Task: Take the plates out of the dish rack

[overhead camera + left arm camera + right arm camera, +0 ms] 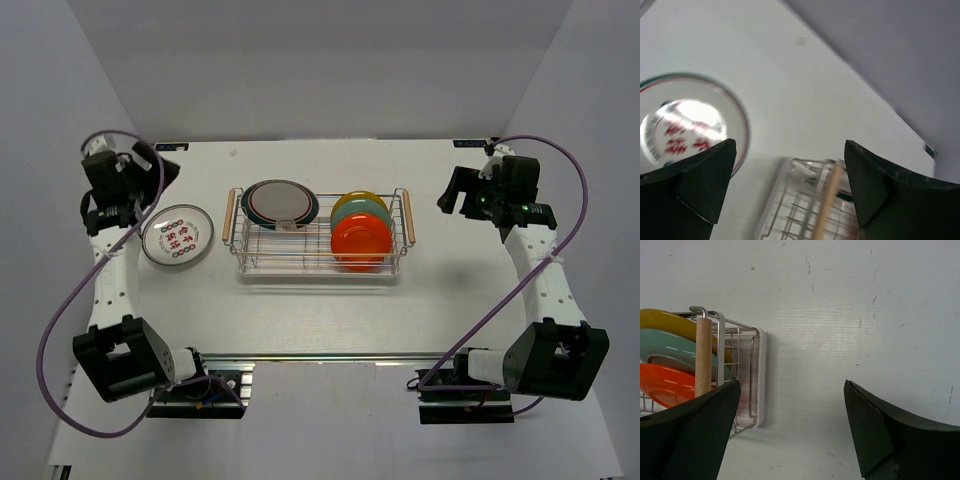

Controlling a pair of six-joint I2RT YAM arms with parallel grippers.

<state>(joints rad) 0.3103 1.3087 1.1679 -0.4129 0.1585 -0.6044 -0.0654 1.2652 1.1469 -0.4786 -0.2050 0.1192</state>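
Next, my left gripper swings and turns onto the racked white plate's far rim, which lies to its right in the top view, clear of the other plates.
The silver wire dish rack point(318, 262) stands mid-table with a wooden handle at each end. In it stand a white dark-rimmed plate point(280, 204) at the left and yellow point(359, 203), teal point(366, 214) and orange point(361, 241) plates at the right. Another white plate with red marks point(177, 237) lies flat on the table left of the rack; it also shows in the left wrist view point(685, 125). My left gripper point(165, 168) is open and empty, up beyond that plate. My right gripper point(452, 192) is open and empty, right of the rack point(735, 375).
White walls close the table at the back and both sides. The arm bases and purple cables sit at the near edge. Bare table point(470, 270) lies between the rack's right handle point(408, 217) and my right gripper.
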